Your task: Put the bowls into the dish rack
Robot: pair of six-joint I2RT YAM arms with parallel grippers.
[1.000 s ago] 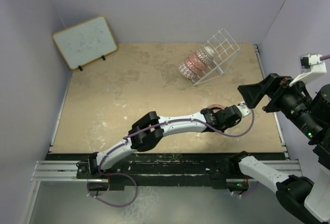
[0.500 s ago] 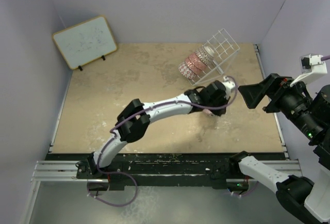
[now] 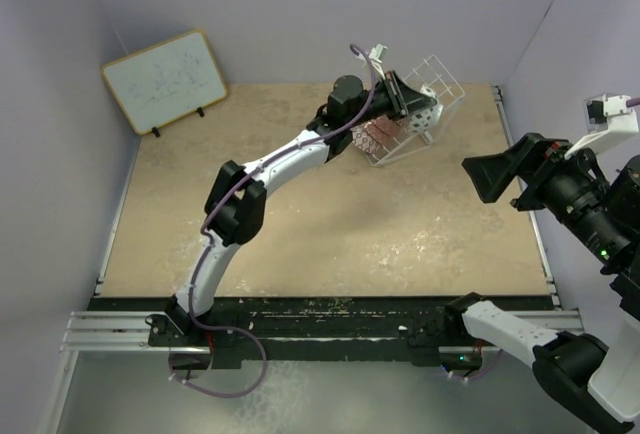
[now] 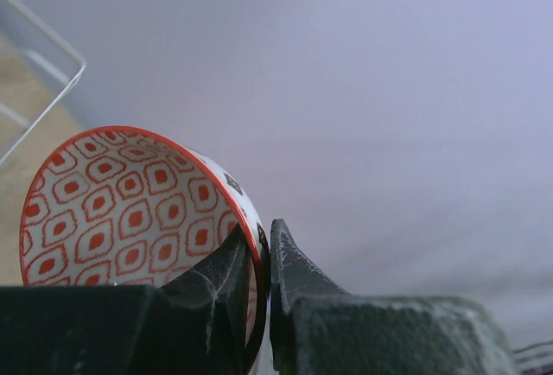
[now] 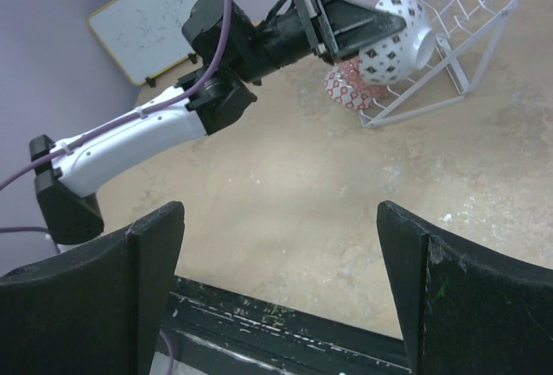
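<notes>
I will next move my left gripper to the left in the top view, then down, and let go of the bowl, because the rack (image 3: 440, 76) space beside the red-patterned bowl is below.
My left gripper (image 3: 408, 102) is shut on the rim of a white bowl (image 3: 426, 120) with dark diamond marks outside and a red pattern inside (image 4: 112, 202). It holds the bowl tilted in the air at the open front of the white wire dish rack (image 3: 440, 76). In the right wrist view the held bowl (image 5: 396, 34) hangs in front of the left part of the rack (image 5: 471, 12). A red-patterned bowl (image 5: 348, 92) stands in the rack below it; the others are hidden by the arm. My right gripper (image 5: 281, 293) is open and empty, high above the table's right side (image 3: 492, 176).
A wood-framed whiteboard (image 3: 165, 79) leans at the back left corner. The left arm stretches diagonally across the tan table (image 3: 300, 224) toward the rack. Purple walls close in the back and sides. The black rail (image 3: 330, 319) runs along the near edge.
The left arm has lifted the bowl from the table's right middle and swung it up and back to the rack front. The right arm has hardly moved.
</notes>
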